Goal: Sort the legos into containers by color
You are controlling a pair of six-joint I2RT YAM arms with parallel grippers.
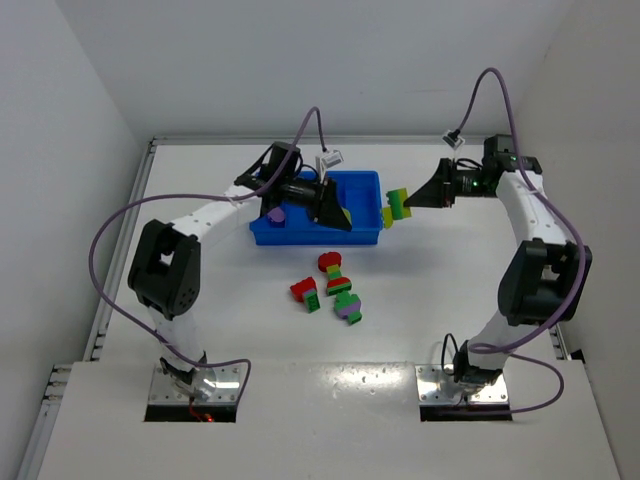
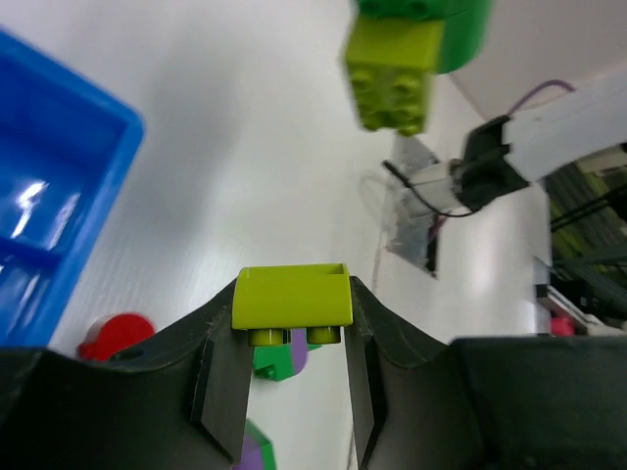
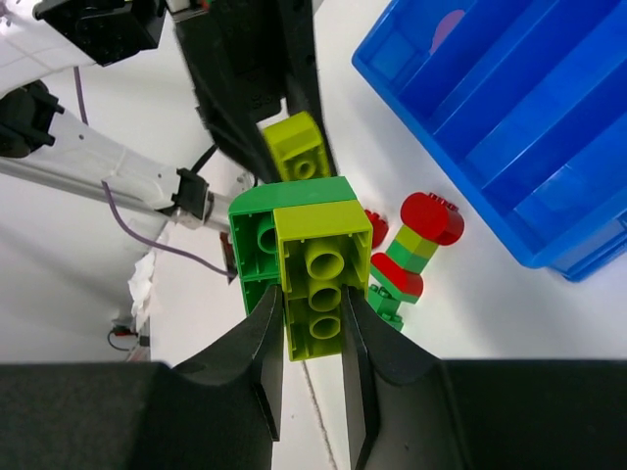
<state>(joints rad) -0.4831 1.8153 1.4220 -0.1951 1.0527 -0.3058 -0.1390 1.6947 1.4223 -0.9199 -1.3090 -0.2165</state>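
Observation:
My left gripper swings to the bare section of the blue tray beside the purple brick (image 1: 275,213) next, then lowers and releases. That spot lies below and to the gripper's left in the top view.
My left gripper (image 1: 338,211) is shut on a single yellow-green brick (image 2: 292,297), held above the right part of the blue tray (image 1: 300,232). My right gripper (image 1: 412,199) is shut on a yellow-green and green stack (image 3: 315,257), held in the air just right of the tray; this stack shows in the top view (image 1: 396,205) and the left wrist view (image 2: 400,61). A purple brick (image 1: 275,213) lies in the tray's left compartment. Three mixed stacks lie on the table in front of the tray: red-green (image 1: 305,292), red-yellow-green (image 1: 335,272), green-purple (image 1: 348,306).
The tray's other compartments (image 3: 519,108) look bare. White walls close the table at the back and sides. The arm bases (image 1: 195,385) stand at the near edge, and purple cables loop above both arms.

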